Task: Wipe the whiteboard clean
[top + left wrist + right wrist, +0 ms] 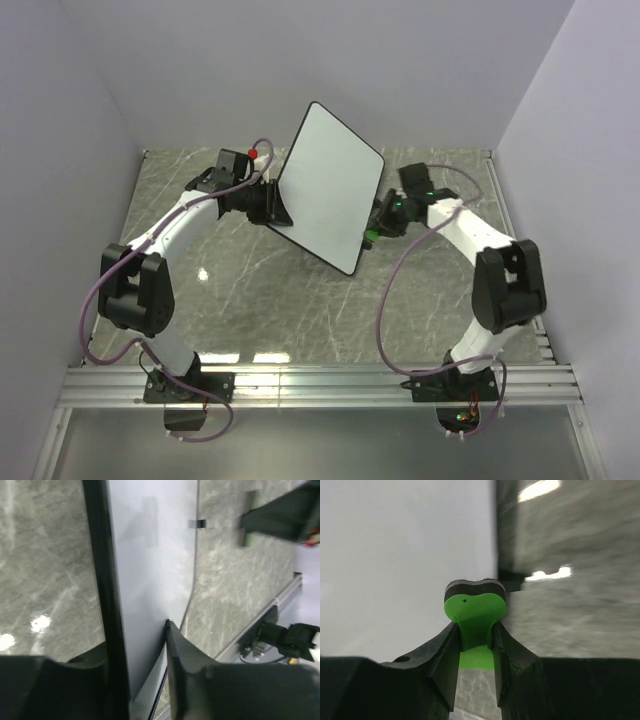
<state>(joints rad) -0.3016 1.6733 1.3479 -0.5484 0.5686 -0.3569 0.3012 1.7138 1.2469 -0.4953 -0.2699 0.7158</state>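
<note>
Next, my right gripper draws off the whiteboard (328, 185), back and down, to release the eraser, since bare tabletop lies below the gripper, back toward the bar.
The whiteboard (328, 185) is a white board with a thin black rim, held tilted up off the table; its face shows no writing. My left gripper (272, 204) is shut on its left edge, and the board (150, 570) runs between the jaws in the left wrist view. My right gripper (378, 222) is shut on the green eraser (475, 615), whose dark felt side faces the board (395, 565) near its lower right edge. The eraser shows as a green spot (369, 236) in the top view.
The grey marbled table (240, 290) lies below the board. White walls stand at the left, back and right. An aluminium rail (320, 385) with both arm bases runs along the near edge.
</note>
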